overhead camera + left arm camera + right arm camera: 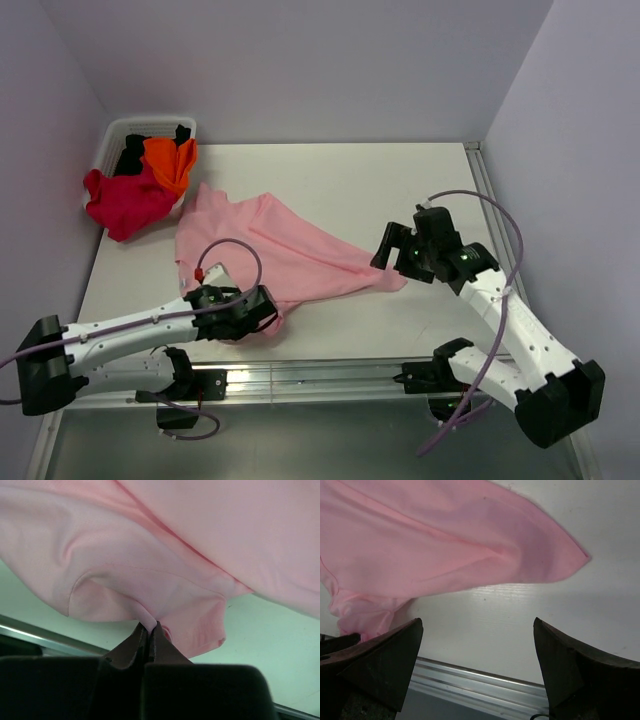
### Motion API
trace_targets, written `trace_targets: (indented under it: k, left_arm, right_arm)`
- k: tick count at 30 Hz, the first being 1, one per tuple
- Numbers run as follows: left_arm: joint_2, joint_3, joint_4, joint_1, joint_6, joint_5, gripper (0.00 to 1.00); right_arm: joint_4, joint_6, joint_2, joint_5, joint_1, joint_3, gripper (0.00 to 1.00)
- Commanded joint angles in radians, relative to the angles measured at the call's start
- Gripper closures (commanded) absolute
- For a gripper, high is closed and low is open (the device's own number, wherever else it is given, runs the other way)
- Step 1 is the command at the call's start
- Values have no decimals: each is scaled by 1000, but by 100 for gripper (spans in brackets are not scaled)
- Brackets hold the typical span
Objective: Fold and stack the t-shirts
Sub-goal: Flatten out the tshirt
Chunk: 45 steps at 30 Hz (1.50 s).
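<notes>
The t-shirt's hemmed corner [581, 560] lies beyond my right gripper's open fingers, so I will move that gripper down and toward the right in its wrist view onto the corner.
A light pink t-shirt [280, 245] lies spread and rumpled across the middle of the white table. My left gripper [262, 308] is shut on a fold of its near edge; the left wrist view shows the pink cloth [165, 555] pinched between the closed fingertips [148, 627]. My right gripper [392, 258] is open and empty just beside the shirt's right corner [570, 555], its fingers [385, 655] wide apart above bare table. A crimson t-shirt [125, 200], an orange one [170, 160] and a black one [135, 150] are heaped in and over a white basket.
The white basket [115, 135] stands at the table's far left corner, by the left wall. A metal rail [320, 372] runs along the table's near edge, also seen in the right wrist view [480, 680]. The right wall stands close to the table's right edge.
</notes>
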State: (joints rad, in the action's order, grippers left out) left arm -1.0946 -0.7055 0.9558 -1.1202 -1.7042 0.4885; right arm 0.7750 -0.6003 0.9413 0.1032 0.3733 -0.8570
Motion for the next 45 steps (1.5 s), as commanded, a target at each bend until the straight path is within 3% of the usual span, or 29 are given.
trace_targets:
  k: [1, 10, 16, 20, 26, 35, 40, 45]
  left_arm:
    - [100, 26, 118, -7, -67, 27, 100]
    - [225, 47, 234, -7, -110, 33, 100]
    - [240, 17, 293, -7, -117, 56, 100]
    - [236, 5, 310, -7, -118, 65, 100]
    - [222, -11, 328, -7, -124, 78, 100]
    - [141, -46, 284, -6, -98, 91, 100]
    - [128, -32, 259, -6, -112, 75, 100]
    - [147, -9, 251, -6, -126, 62, 100]
  right_arm:
    - [-115, -42, 60, 44, -10, 25, 2]
    - [-342, -59, 194, 285, -243, 181, 3]
    - [-382, -72, 264, 254, -257, 138, 3]
    - [-321, -95, 323, 228, -257, 133, 4]
    - [-178, -124, 220, 67, -255, 214, 4]
    - [-229, -131, 258, 85, -255, 305, 8]
    - [-276, -130, 301, 104, -254, 329, 16]
    - [-335, -127, 385, 122, -248, 345, 31]
